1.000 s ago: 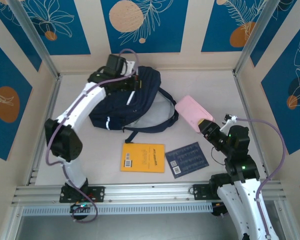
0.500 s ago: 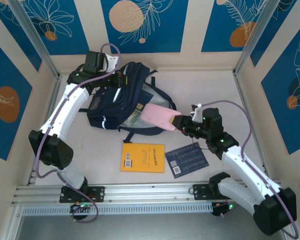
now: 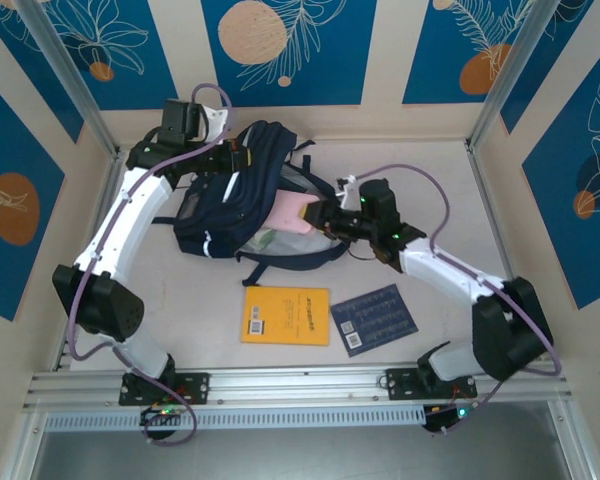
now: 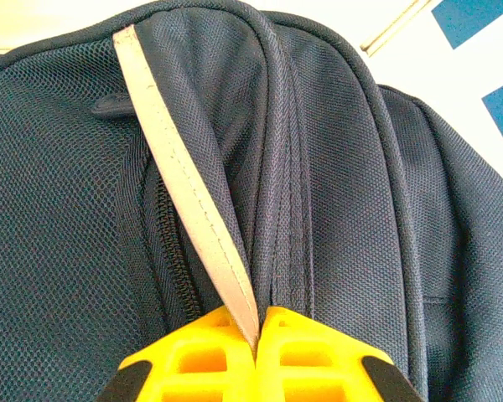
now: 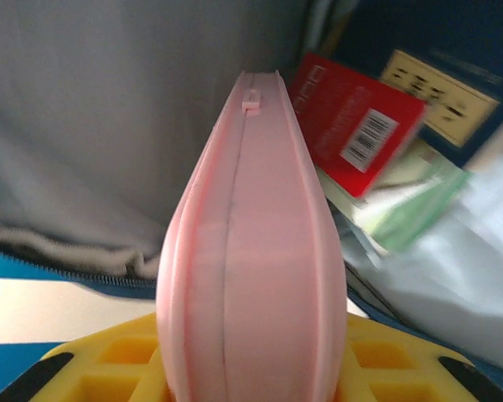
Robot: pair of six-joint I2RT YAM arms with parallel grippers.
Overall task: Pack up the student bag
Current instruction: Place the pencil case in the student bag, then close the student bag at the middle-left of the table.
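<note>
The bag's mesh panel (image 4: 59, 218) is beside my left gripper, away from the pink case. My left gripper will move toward that panel next and let go of the pale grey strip (image 4: 184, 193).
The student bag (image 3: 212, 218), dark navy, lies at the back left of the table with its mouth held open toward the right. My left gripper (image 3: 238, 160) is shut on a pale grey strip (image 4: 184, 193) and a fold of the bag's top fabric (image 4: 360, 167), pinched between its yellow fingertips (image 4: 257, 322). My right gripper (image 3: 322, 214) is shut on a pink case (image 3: 292, 212), whose far end is inside the bag's opening. In the right wrist view the pink case (image 5: 251, 251) stands edge-on between the yellow jaws. Past it, a red book (image 5: 352, 126) and greenish papers (image 5: 402, 209) lie in the bag.
An orange book (image 3: 286, 315) and a dark blue booklet (image 3: 374, 318) lie flat on the table in front of the bag. A bag strap (image 3: 280, 262) loops out toward the orange book. The metal rail (image 3: 300, 382) runs along the near edge.
My right arm has swung left and carried the pink case from the table's right side into the bag's mouth. My left gripper has pulled the bag's top up and leftward, which opened it.
</note>
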